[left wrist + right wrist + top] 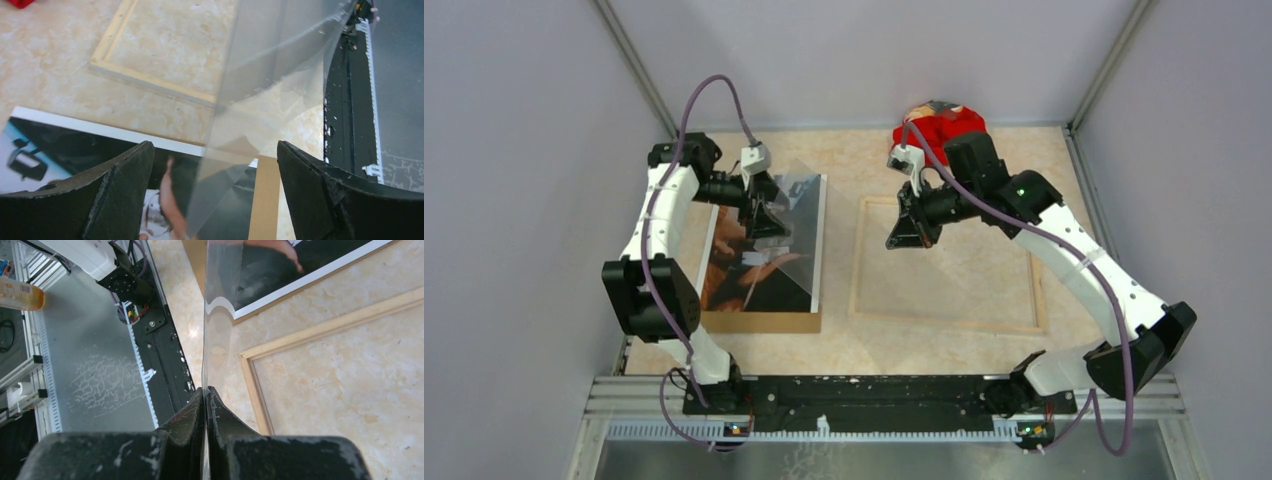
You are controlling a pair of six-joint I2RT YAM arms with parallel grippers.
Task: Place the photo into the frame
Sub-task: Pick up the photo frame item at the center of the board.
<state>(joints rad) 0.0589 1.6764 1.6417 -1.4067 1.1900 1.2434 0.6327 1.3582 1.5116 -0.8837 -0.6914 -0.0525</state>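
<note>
The left gripper will move toward the frame and close on the clear plastic sheet's loose edge (780, 211) (201, 206), as that edge hangs between its open fingers.
The photo (744, 270) lies face up on a brown backing board (764, 322) at the left; it also shows in the left wrist view (75, 145) and the right wrist view (280, 265). The frame (857, 260) lies wood side up on the table at the right, with nothing inside it; its rail shows in both wrist views (150, 82) (320, 330). My right gripper (902, 238) (206, 390) is shut on the edge of a clear plastic sheet (799, 215) (270, 60) (217, 315), held tilted above the photo. My left gripper (769, 222) (215, 150) is open above the photo's far end, the sheet hanging between its fingers untouched.
A red object (944, 125) lies at the back of the table behind the right arm. The black base rail (864, 395) runs along the near edge. Grey walls stand close on both sides.
</note>
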